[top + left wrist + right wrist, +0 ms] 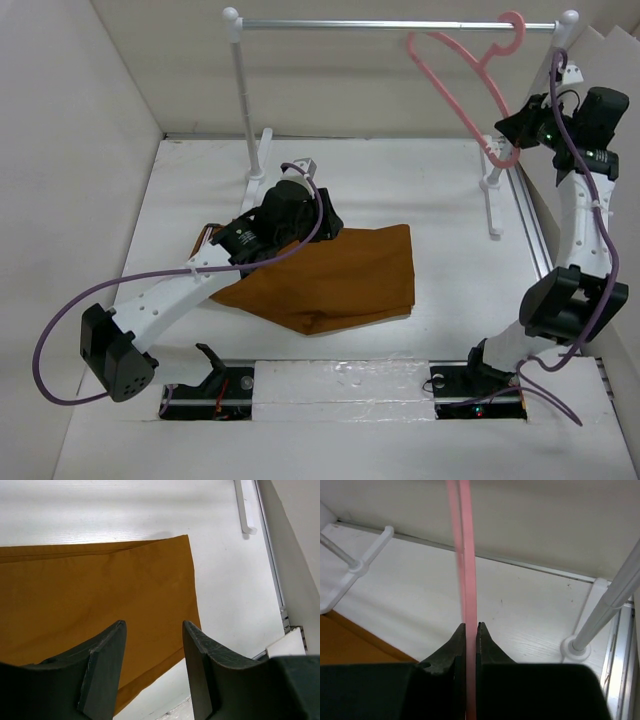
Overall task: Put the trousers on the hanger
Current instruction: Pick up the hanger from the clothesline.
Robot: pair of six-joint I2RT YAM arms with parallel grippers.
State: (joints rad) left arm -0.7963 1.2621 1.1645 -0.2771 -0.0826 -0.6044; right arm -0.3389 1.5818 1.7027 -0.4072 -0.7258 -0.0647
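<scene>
The hanger (462, 85) in my right gripper goes off the bar next, back and down to the trousers' edge nearest it, and is released there. The trousers lie on the tabletop.
The rust-brown trousers (335, 280) lie folded flat on the white table; they fill the left of the left wrist view (95, 595), and a corner shows in the right wrist view (350, 645). My left gripper (320, 222) hovers above them, a little right of their middle, open and empty (152, 630). The pink hanger (462, 85) hangs by its hook from the rail at the far right. My right gripper (512, 135) is shut on its lower right end; in the right wrist view the pink bar (466, 555) runs straight up from between the jaws (470, 626).
The silver-and-white clothes rail (400, 24) stands at the back, with a left post (245, 110) and a right foot (492, 205). White walls close in the left and the back. A metal strip (535, 230) runs along the right edge.
</scene>
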